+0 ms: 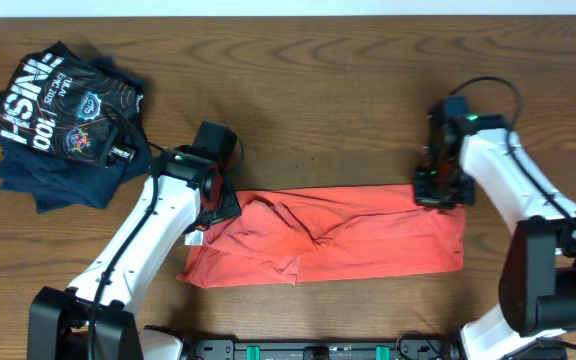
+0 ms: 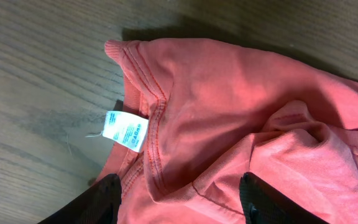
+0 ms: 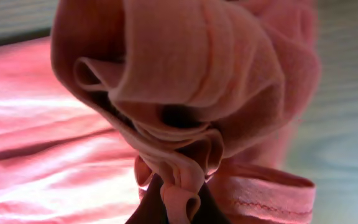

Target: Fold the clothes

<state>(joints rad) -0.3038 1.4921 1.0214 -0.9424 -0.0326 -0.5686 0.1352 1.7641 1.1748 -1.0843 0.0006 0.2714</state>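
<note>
I should next use my right gripper to carry the fold over the T-shirt's cloth toward the T-shirt's middle [image 1: 339, 230], and then I should open the gripper.
The clothes, a red-orange T-shirt [image 1: 338, 238], lie folded into a long band across the table's middle. My left gripper [image 1: 211, 197] hovers over its left end, jaws open, with the stitched hem and white tag [image 2: 123, 130] just ahead of the black fingers [image 2: 104, 199] and cloth lying between them. My right gripper [image 1: 438, 190] is at the shirt's upper right corner, shut on a bunched fold of the fabric [image 3: 185, 124] that it lifts slightly.
A pile of dark navy shirts with white lettering [image 1: 63, 120] sits at the back left. The wooden table [image 1: 318, 90] extends behind the shirt. The arm bases stand at the front edge.
</note>
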